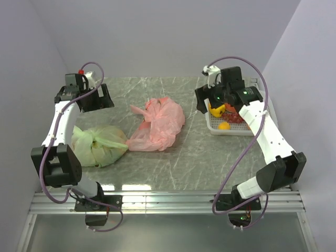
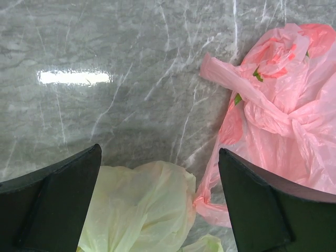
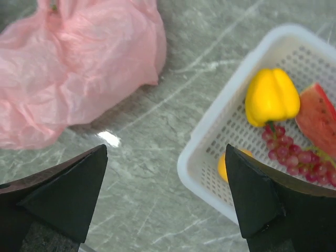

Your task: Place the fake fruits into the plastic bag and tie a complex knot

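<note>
My right gripper swings from the basket (image 1: 214, 128) across to the pink bag next, then lowers to the bag's handle.
The salmon-pink plastic bag (image 1: 157, 124) lies crumpled mid-table; it also shows in the left wrist view (image 2: 283, 115) and the right wrist view (image 3: 79, 63). A tied knot shows on it. The fake fruits lie in a white basket (image 1: 214, 128) at the right: a yellow pepper (image 3: 271, 96), dark red grapes (image 3: 296, 157), a red slice (image 3: 317, 118) and an orange fruit (image 1: 224, 125). My right gripper (image 3: 165, 197) is open and empty, hovering over the basket's left edge. My left gripper (image 2: 157, 202) is open and empty, high at the back left, above both bags.
A pale green plastic bag (image 1: 98, 143), tied shut, lies at the left next to the pink bag; it also shows in the left wrist view (image 2: 139, 210). The marble table (image 1: 173, 168) is walled by lavender panels on three sides.
</note>
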### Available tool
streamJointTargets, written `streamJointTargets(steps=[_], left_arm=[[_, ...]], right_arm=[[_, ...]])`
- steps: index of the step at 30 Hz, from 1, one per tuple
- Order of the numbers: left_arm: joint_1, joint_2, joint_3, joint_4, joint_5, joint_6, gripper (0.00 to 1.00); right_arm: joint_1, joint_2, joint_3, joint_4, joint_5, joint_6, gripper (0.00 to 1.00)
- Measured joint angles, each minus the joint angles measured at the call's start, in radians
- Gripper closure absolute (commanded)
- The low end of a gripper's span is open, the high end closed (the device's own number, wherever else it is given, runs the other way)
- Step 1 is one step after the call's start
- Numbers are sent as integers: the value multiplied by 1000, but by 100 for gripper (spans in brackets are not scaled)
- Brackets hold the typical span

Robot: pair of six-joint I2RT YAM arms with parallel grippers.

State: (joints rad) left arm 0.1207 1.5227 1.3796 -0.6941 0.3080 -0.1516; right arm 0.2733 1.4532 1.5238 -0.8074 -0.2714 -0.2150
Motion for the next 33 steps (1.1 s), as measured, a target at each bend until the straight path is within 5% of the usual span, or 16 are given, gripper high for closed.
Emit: streamJointTargets(steps=[14,28,31,33], left_arm=[[-104,-21,-247,209,168,-6,1],[-87,-113,-367,391,203,-84,1],[-68,-129,-396,405,218,-98,1],[-57,-138,-425,419,227,-105,1]], right_arm=[[373,327,448,47,94,110,2],[594,661,457,52,399,87,1],[592,691,458,51,458,76,11],[592,709,459,47,489,65,37]])
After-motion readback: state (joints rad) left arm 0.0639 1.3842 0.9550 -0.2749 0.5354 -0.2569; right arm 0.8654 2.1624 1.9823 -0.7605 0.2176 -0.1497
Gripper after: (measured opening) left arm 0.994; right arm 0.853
